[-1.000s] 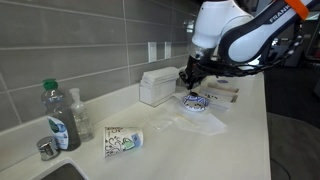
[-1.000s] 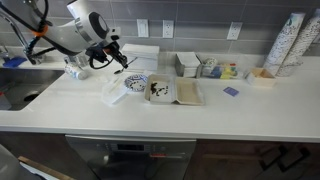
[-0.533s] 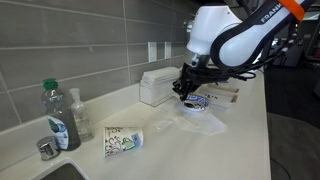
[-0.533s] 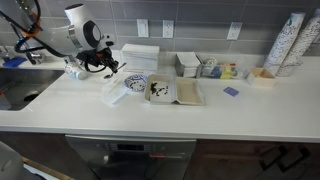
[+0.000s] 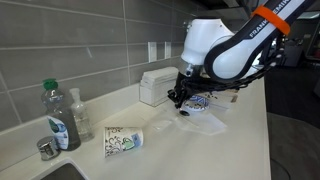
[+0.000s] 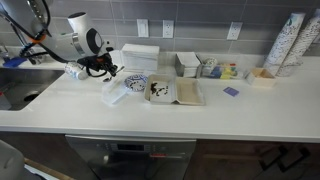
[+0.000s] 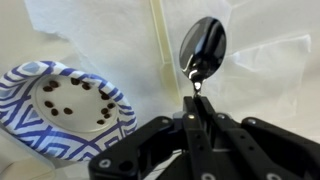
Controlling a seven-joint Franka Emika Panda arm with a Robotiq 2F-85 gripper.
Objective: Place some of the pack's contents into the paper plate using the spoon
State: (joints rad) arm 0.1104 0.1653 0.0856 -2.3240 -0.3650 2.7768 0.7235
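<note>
My gripper brings the dark spoon down next, away from the paper plate onto the clear pack (image 5: 204,122) (image 7: 232,68), as the plate already holds dark pieces.
In the wrist view my gripper (image 7: 196,108) is shut on the thin handle of the dark spoon (image 7: 203,47), whose bowl hangs over the clear plastic pack (image 7: 240,60) on the counter. The paper plate (image 7: 62,108), white with a blue pattern, lies to the left and holds several small dark pieces. In both exterior views the gripper (image 5: 181,97) (image 6: 108,68) hovers just beside the plate (image 5: 198,103) (image 6: 134,82), over the clear pack (image 5: 190,122) (image 6: 113,92). The spoon can be seen there too, its bowl hanging below the fingers.
A patterned paper cup (image 5: 124,140) lies on its side. Bottles (image 5: 60,117) stand near the sink. A white box (image 5: 155,87) sits by the wall. An open tray (image 6: 175,92) lies past the plate; small containers (image 6: 205,66) and stacked cups (image 6: 288,42) stand farther along.
The gripper with the spoon has moved off the plate toward the clear pack and the cup side of the counter, and lowered a little.
</note>
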